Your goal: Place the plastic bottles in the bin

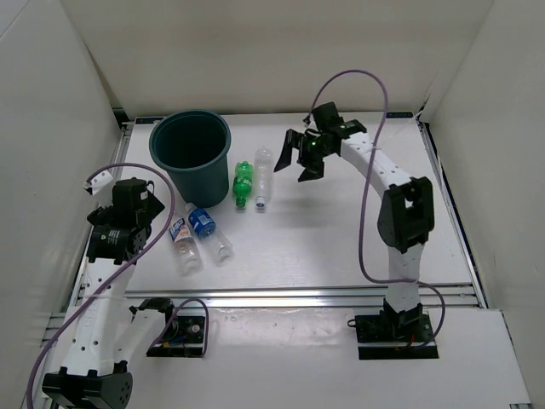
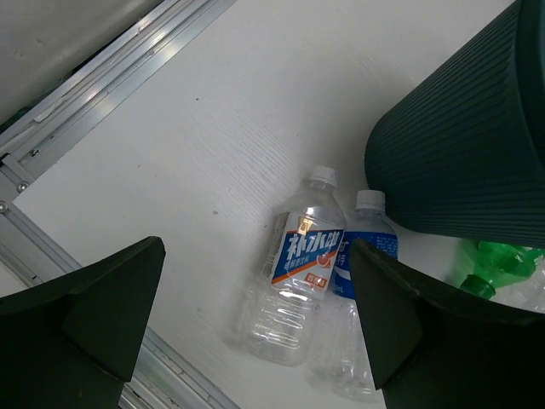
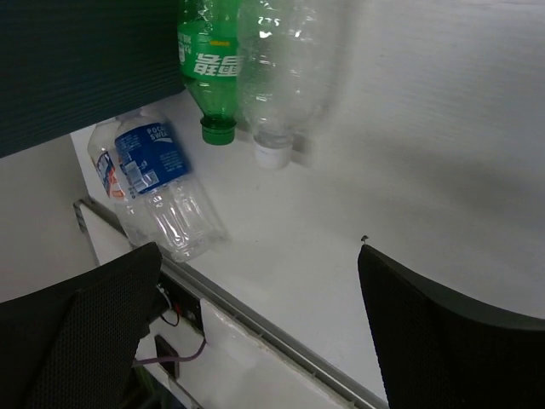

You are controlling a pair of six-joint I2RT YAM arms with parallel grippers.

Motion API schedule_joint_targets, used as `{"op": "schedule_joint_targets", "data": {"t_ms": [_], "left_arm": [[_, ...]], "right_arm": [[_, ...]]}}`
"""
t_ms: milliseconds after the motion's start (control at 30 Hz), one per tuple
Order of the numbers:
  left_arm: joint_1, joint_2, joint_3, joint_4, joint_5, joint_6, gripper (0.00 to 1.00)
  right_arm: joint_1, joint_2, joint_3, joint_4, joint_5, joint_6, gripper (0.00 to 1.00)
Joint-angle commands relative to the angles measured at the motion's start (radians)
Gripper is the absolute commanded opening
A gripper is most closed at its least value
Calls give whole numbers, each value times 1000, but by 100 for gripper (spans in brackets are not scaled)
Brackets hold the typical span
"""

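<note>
To close its fingers around the clear bottle's body (image 1: pixel 263 174) (image 3: pixel 285 63), my right gripper should lower to the left in the top view first, since this bottle lies nearest.
The dark teal bin (image 1: pixel 192 149) stands upright at the back left. A green bottle (image 1: pixel 243 183) and a clear bottle (image 1: pixel 264 177) lie side by side just right of it. A blue-label bottle (image 1: pixel 204 228) and a white-label bottle (image 1: pixel 183 243) lie in front of the bin. My left gripper (image 1: pixel 146 204) is open and empty, above and left of these two; in its wrist view (image 2: pixel 255 256) the white-label bottle (image 2: pixel 302 273) and the blue-label bottle (image 2: pixel 362 256) lie between the fingers. My right gripper (image 1: pixel 300 158) is open and empty, just right of the clear bottle.
A metal rail (image 1: pixel 298 296) runs along the table's near edge, with another along the left side (image 2: pixel 94 94). White walls enclose the table on the left, back and right. The right wrist view shows the green bottle (image 3: pixel 209 60), the clear bottle (image 3: pixel 277 68) and the bin wall (image 3: pixel 85 68).
</note>
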Motion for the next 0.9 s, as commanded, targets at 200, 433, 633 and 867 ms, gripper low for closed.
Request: {"op": "schedule_joint_targets", "data": {"t_ms": [200, 433, 633, 867], "left_arm": [[8, -10, 71, -67, 18, 122, 100], [8, -10, 93, -158, 31, 47, 100], [8, -19, 73, -188, 44, -7, 100], [8, 24, 114, -253, -2, -7, 100]], "right_arm": [[17, 254, 182, 101, -189, -51, 100], [17, 386, 323, 130, -182, -24, 100], [-1, 498, 400, 179, -243, 16, 100], [-1, 611, 480, 230, -301, 58, 100]]}}
